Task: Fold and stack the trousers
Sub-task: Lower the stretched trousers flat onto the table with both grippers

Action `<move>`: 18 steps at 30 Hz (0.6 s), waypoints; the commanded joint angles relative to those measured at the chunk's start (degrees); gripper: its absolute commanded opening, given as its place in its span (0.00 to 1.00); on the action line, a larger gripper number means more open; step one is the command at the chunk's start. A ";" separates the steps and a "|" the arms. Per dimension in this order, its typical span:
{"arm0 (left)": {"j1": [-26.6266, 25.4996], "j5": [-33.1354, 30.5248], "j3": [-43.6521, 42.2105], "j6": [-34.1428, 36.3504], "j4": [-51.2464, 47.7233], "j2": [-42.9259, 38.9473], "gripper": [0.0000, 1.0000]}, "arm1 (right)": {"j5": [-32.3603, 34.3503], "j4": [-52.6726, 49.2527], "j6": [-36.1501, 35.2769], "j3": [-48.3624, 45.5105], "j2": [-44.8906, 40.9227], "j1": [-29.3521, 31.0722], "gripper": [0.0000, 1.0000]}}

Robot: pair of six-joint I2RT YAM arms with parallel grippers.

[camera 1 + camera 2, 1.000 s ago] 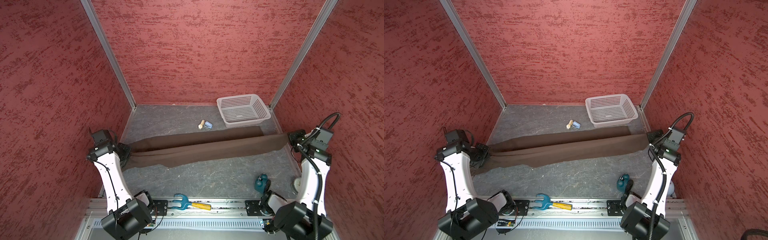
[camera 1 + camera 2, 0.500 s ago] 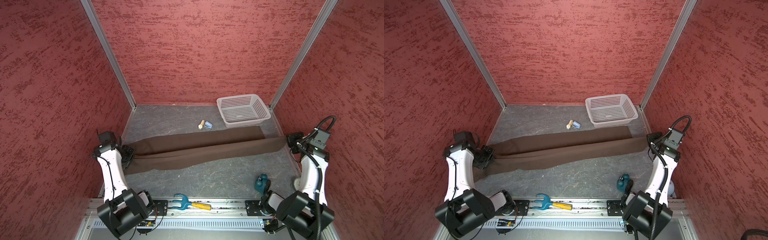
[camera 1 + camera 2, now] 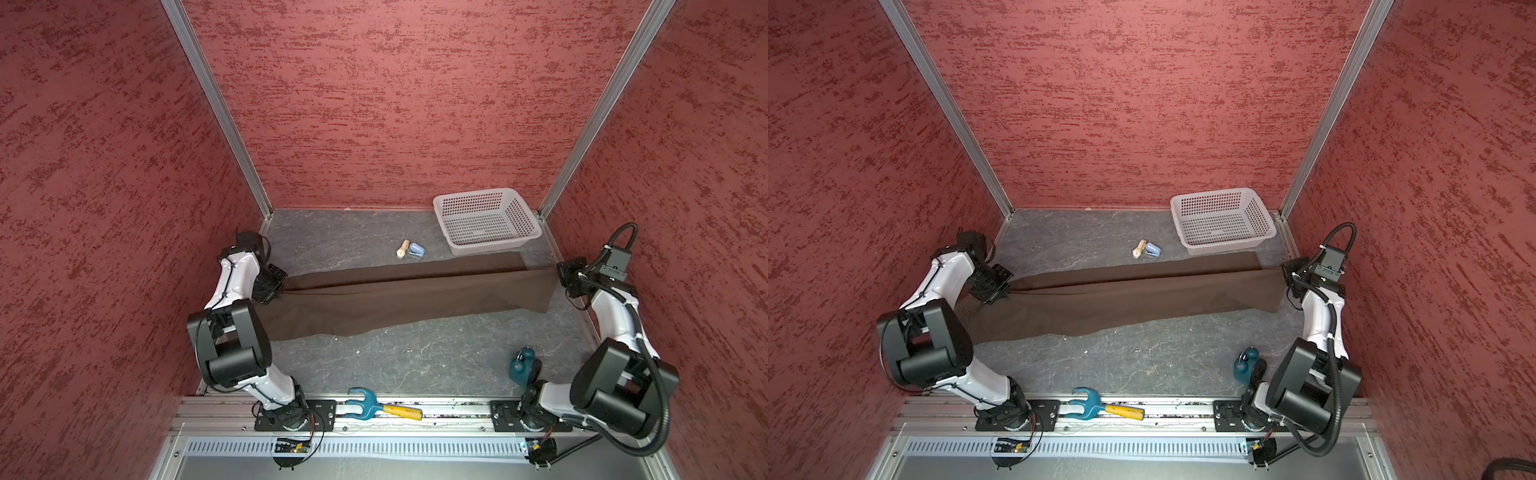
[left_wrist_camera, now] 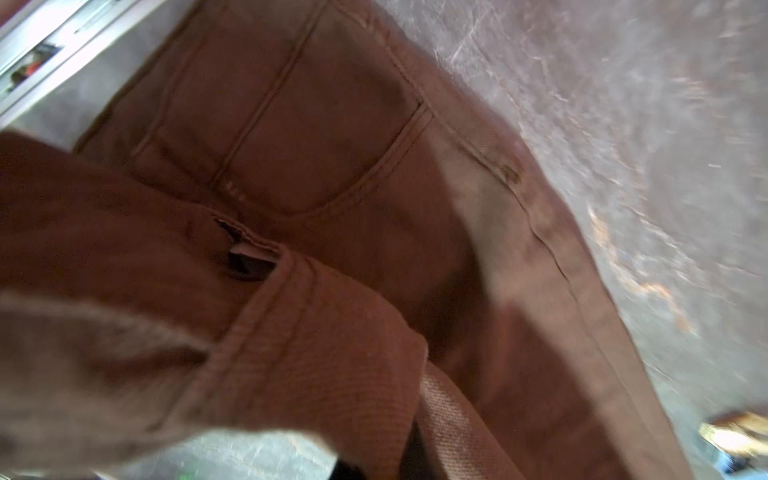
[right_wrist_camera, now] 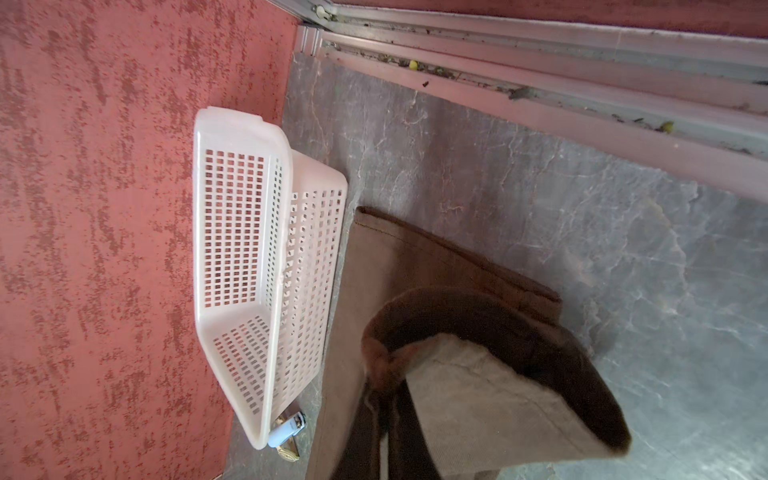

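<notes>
My left gripper carries the waist end outward over the lower layer's uncovered far strip (image 3: 302, 280) (image 4: 500, 188) next and releases it there, since that strip lies outward.
The trousers (image 3: 407, 295) (image 3: 1133, 299) are dark brown and stretch across the table from left to right, one leg layered over the other. My left gripper (image 3: 279, 286) (image 3: 1005, 289) is shut on the waist end. My right gripper (image 3: 561, 278) (image 3: 1285, 276) is shut on the hem of the upper leg. In the left wrist view the waistband and a back pocket of the trousers (image 4: 332, 166) fill the picture and hide the fingers. The right wrist view shows the held trousers hem (image 5: 478, 395) bunched over the jaws, with the lower leg flat beneath it.
A white perforated basket (image 3: 476, 195) (image 3: 1212, 195) (image 5: 241, 133) stands at the back right, touching the trousers' far edge. A small beige and blue object (image 3: 411, 249) lies behind the cloth. A teal object (image 3: 521, 365) sits front right. A blue-and-yellow tool (image 3: 374, 407) lies on the front rail.
Both arms have swung their elbows down and forward. The grippers have shifted slightly inward while holding the cloth. The upper layer now spreads wider toward the front.
</notes>
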 commanded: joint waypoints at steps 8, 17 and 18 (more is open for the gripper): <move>-4.50 -14.12 12.75 1.30 0.85 9.66 0.00 | 9.88 10.82 1.05 5.54 8.38 2.73 0.00; -4.24 -12.01 15.18 0.21 -2.12 11.31 0.69 | 10.90 11.68 -0.07 9.47 15.77 4.83 0.00; -4.19 -11.53 15.14 0.01 -2.30 11.23 0.70 | 11.02 11.70 -0.24 9.93 16.70 5.06 0.00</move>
